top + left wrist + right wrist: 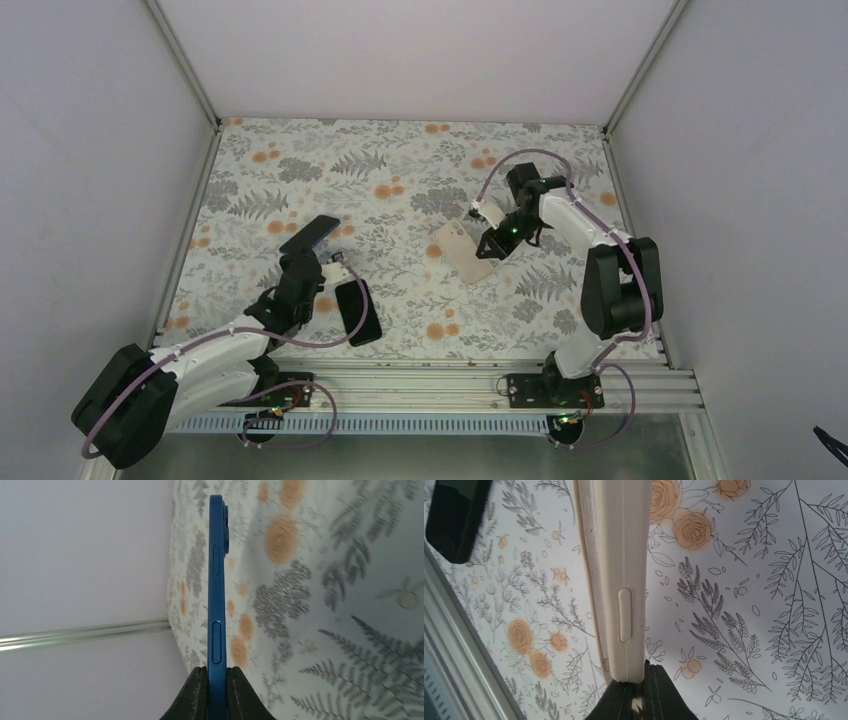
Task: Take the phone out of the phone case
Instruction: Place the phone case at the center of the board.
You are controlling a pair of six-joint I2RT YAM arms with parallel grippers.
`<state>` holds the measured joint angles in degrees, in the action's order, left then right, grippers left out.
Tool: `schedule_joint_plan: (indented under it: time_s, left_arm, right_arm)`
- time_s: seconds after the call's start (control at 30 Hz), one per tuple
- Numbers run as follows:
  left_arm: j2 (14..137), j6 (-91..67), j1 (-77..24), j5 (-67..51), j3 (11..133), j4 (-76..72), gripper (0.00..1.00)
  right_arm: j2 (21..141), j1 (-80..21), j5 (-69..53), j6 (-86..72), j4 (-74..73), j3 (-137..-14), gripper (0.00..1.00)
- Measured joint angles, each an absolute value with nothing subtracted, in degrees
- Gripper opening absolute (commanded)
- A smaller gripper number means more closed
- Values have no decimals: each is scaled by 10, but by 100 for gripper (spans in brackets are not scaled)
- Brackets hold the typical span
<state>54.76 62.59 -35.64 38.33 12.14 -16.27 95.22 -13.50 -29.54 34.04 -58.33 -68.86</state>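
Note:
The left gripper moves down toward the open tablecloth beside the second black phone next and releases the phone there, as it is already clear of the case (462,250).
My left gripper (302,258) is shut on the phone (311,234) and holds it tilted above the table at the left. In the left wrist view the phone (217,580) stands edge-on with a blue frame and side buttons, clamped between the fingers of the gripper (216,692). My right gripper (492,243) is shut on one end of the phone case (462,250), a whitish shell held just above the table with no phone in it. In the right wrist view the case (621,555) shows edge-on, its end pinched by the gripper (636,695). Phone and case are well apart.
A second bare black phone (358,312) lies on the flowered tablecloth right of my left arm; its corner shows in the right wrist view (455,517). An aluminium rail (440,372) runs along the near edge. Grey walls close in the back and sides.

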Motion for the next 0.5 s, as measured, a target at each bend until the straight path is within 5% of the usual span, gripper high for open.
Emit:
schedule_joint_plan:
  time_s: [0.37,0.43,0.5]
  left_arm:
    - [584,608,-356,365,106,-90,22]
    - [591,596,-356,355,107,-66,38]
    - [598,583,-357,344,115,-28,58]
  right_arm:
    - [1033,-130,-241,312,-537,-697,4]
    - [1038,-128,-234,304,-536,-699,5]
    - [1039,-126,-230,299,-537,-701,18]
